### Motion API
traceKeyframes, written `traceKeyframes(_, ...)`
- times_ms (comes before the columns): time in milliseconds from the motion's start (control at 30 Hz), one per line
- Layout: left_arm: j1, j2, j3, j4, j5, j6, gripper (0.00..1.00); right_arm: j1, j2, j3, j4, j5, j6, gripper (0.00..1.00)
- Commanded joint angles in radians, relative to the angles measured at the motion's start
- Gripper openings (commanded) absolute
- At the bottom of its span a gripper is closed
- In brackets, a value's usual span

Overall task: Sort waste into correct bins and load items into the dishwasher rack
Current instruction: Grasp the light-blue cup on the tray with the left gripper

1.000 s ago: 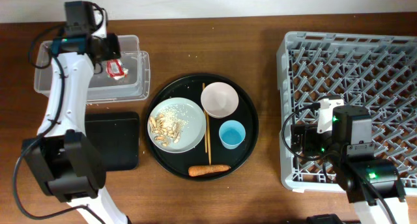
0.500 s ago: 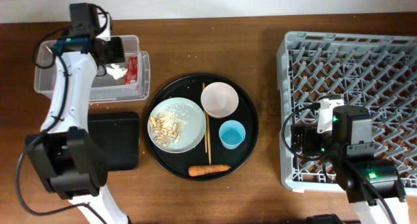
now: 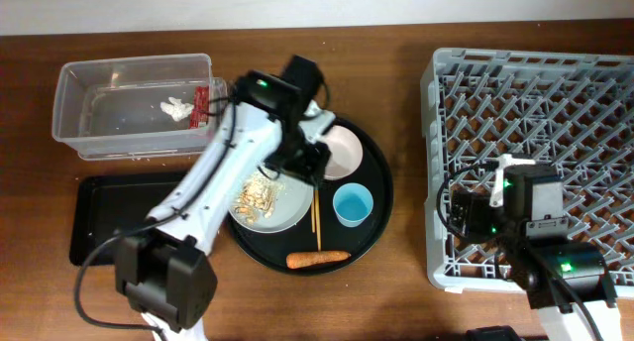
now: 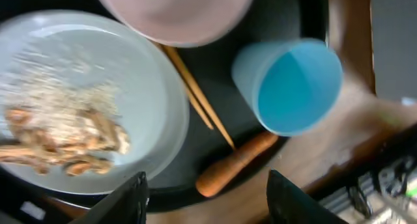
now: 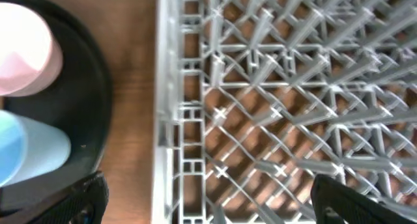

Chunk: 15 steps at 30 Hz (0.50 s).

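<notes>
The left gripper swings to the right in the overhead view next and comes down onto the light-blue cup [image 3: 352, 204], which stands clear of the plate [image 3: 260, 204] on the tray.
My left gripper [image 3: 309, 163] hangs open and empty over the round black tray, between the pale grey plate [image 3: 260, 204] and the pale pink bowl [image 3: 337, 151]. In the left wrist view its open gripper [image 4: 208, 201] is high above the tray [image 4: 234, 164], with nothing between the jaws. The plate [image 4: 78, 100] carries beige nut shells [image 4: 65, 146] and crumbs. The light-blue cup [image 4: 293, 87] stands right of it. The red wrapper [image 3: 201, 108] and white tissue [image 3: 176, 108] lie in the clear tub [image 3: 79, 83]. My right gripper [image 5: 208, 204] is open above the grey rack's [image 5: 293, 87] left edge.
A pair of wooden chopsticks [image 3: 317, 217] lies on the round black tray [image 3: 381, 172] between plate and cup. The shallow black rectangular tray [image 3: 109, 217] sits below the clear tub, partly under my left arm. The rack [image 3: 555, 103] fills the right side.
My left arm swung right from the clear tub to above the round tray, leaving the red wrapper in the tub, and its jaws opened. The right arm has moved only slightly.
</notes>
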Motion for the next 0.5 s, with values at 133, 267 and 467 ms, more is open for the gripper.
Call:
traceKeyframes(133,-0.141,-0.021,-0.169,0.129,0.011,-0.045,0.62,-0.006,-0.004,0.018,-0.035,0.109,0.056,0.98)
traceKeyframes(267,-0.151,-0.02,-0.233,0.253,0.011,-0.071,0.63,-0.006,-0.004,0.018,-0.037,0.108,0.056,0.98)
traceKeyframes(467,-0.151,-0.016,-0.256,0.362,0.01,-0.071,0.63,-0.006,-0.004,0.018,-0.037,0.108,0.056,0.98)
